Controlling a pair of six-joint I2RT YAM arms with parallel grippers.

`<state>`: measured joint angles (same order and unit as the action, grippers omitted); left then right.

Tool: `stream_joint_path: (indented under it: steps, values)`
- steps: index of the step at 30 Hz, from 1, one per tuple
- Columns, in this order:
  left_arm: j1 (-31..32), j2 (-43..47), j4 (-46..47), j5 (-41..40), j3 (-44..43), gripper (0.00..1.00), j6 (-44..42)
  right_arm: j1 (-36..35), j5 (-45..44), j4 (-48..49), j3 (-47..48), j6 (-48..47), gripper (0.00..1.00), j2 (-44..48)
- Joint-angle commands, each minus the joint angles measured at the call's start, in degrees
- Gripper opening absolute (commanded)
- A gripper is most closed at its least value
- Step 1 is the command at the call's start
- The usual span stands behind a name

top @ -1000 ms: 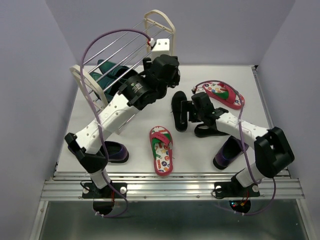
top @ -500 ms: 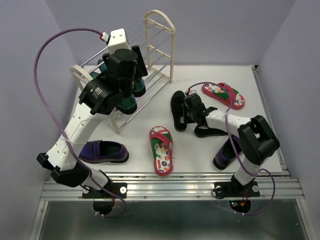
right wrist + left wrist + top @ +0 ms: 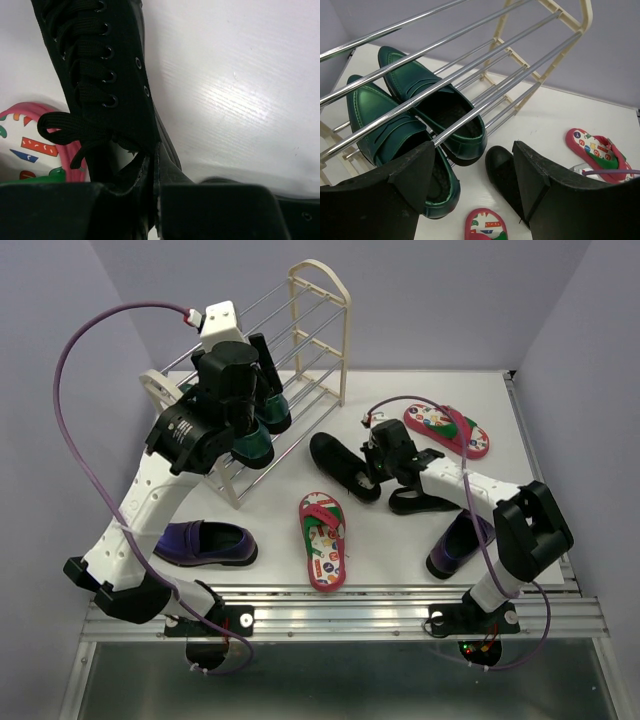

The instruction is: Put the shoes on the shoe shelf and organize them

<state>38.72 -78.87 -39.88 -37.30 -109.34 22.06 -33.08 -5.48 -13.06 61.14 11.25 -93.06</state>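
Next, my right gripper carries the black shoe outward and to its left in the top view to the shoe shelf's bare low rods beside the green shoes and releases it.
The shoe shelf stands at the back left, with two dark green shoes side by side on a low tier. My left gripper hangs open above them, its fingers empty. My right gripper is shut on the heel rim of a black lace-up shoe lifted just off the table, mid-table, toe pointing left. A second black shoe lies partly under that arm. Red flip-flops lie apart on the table: one near the front, one at the back right. Purple loafers rest at the front left and front right.
The shelf's metal rods run across the left wrist view above the green shoes. The upper tiers hold nothing that shows. The left arm's purple cable loops high over the table's left side. Grey walls close in both sides.
My right gripper has shut on the black shoe and swung its toe round to the left. The left arm has pulled back from the shelf's right end to its left part.
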Motion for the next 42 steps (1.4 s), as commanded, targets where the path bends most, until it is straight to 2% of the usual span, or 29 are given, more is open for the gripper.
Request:
stream_joint_path:
  steps: [1,12,18,31,42]
  values:
    - [-0.5,2.5,2.4,0.0,0.8,0.74,-1.5,-0.4,3.0,5.0,5.1,-6.1,0.01,3.5]
    - [-1.8,5.2,3.4,0.0,3.2,0.74,-1.8,-0.4,4.6,8.8,13.6,-7.3,0.01,-2.3]
    - [-2.4,5.9,3.3,0.2,3.8,0.74,-2.1,-0.4,7.1,9.7,23.3,-10.4,0.01,-11.0]
    - [-2.9,5.9,4.0,-0.8,4.7,0.74,-4.1,-0.4,9.4,10.3,42.2,-10.5,0.01,-27.6]
    - [-3.3,7.0,4.8,-3.7,6.1,0.74,-5.9,-0.4,9.7,10.8,53.7,-9.2,0.01,-36.7]
